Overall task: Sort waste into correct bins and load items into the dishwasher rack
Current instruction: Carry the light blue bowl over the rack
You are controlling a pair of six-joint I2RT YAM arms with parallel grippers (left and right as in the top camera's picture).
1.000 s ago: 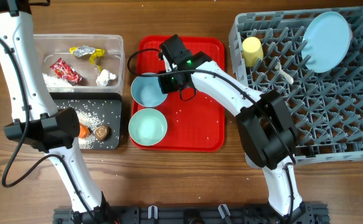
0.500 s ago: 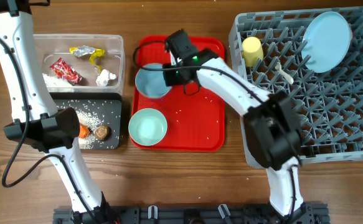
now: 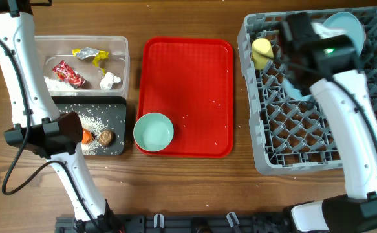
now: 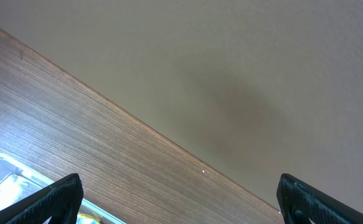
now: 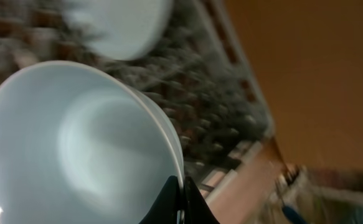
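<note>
My right gripper moves down next toward the free rack slots (image 5: 159, 82) beside the light blue plate, as those slots lie below it. The gripper then releases the bowl's rim.
My right gripper (image 5: 182, 200) is shut on the rim of the light blue bowl (image 5: 75, 143). It holds the bowl tilted over the dishwasher rack (image 3: 304, 139), where a crescent of the bowl (image 3: 293, 87) shows beside the arm. A yellow cup (image 3: 261, 53) and a light blue plate (image 3: 346, 24) stand in the rack. The mint bowl (image 3: 153, 132) sits at the red tray's (image 3: 188, 97) near left corner. My left gripper (image 4: 181, 208) is open and empty above the far table edge. The clear tub (image 3: 118, 48) holds wrappers (image 3: 66, 73) and tissue (image 3: 110, 80). The black tray (image 3: 118, 110) holds rice, a carrot (image 3: 86, 136) and a brown lump (image 3: 105, 137).
The left arm's elbow (image 3: 49, 133) hangs over the black tray's left part. The right arm (image 3: 343, 103) crosses the rack's right half. A few rice grains lie on the red tray. Bare wood runs along the table's front edge.
My right gripper lifted the light blue bowl off the red tray and swung it right, over the rack. The left arm has not moved.
</note>
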